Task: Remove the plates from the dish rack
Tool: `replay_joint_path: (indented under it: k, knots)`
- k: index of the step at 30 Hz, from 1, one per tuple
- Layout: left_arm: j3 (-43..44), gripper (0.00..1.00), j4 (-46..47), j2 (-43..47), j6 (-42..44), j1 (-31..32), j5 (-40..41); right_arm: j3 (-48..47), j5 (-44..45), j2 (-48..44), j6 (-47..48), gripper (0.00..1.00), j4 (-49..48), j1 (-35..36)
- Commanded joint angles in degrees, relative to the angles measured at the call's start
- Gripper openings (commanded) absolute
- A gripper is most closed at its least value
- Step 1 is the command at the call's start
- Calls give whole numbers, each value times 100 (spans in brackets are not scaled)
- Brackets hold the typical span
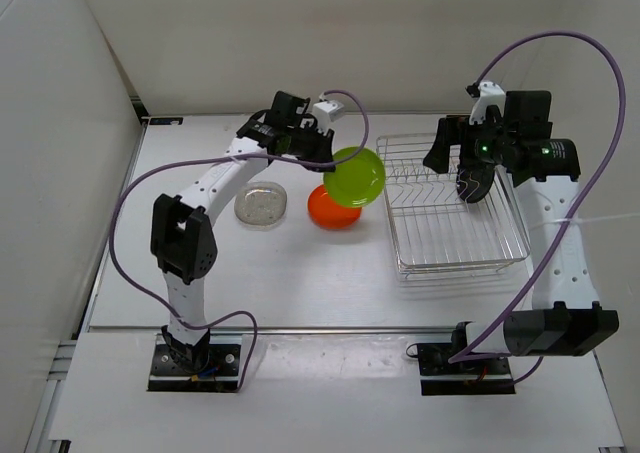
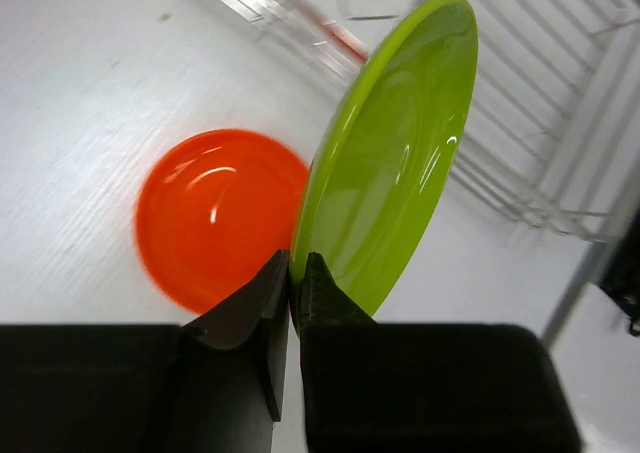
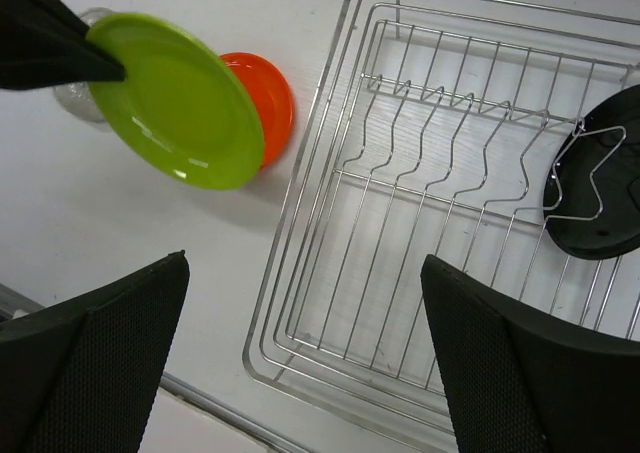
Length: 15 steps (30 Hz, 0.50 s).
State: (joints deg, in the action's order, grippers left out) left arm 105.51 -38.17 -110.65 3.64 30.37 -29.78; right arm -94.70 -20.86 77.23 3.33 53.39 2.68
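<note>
My left gripper has the lime green plate high and toward the dish rack, so it will next lower and shift away from it, over the orange plate [image 1: 334, 208].
My left gripper [image 1: 322, 145] is shut on the rim of the lime green plate [image 1: 354, 177] and holds it tilted above the orange plate [image 1: 334, 208], which lies flat on the table left of the dish rack [image 1: 452, 253]. In the left wrist view the fingers [image 2: 318, 295] pinch the green plate [image 2: 390, 163] over the orange plate [image 2: 215, 213]. The clear plate [image 1: 262, 204] lies on the table further left. My right gripper [image 1: 473, 173] is open above the rack [image 3: 420, 233]. The black plate [image 3: 600, 188] leans in the rack's right part.
White walls stand at the left and back of the table. The table's front edge [image 1: 300, 331] runs just before the arm bases.
</note>
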Motion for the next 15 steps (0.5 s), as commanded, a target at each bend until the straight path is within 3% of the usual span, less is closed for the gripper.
replay_joint_path:
  k: [1,15]
  knots:
    - [65,11,30,-210,251,-391,69,56,284,-279,-105,100,-258,-4]
    - [681,11,-278,-1450,620,-813,-45,109,100,-499,-52,100,-206,-4]
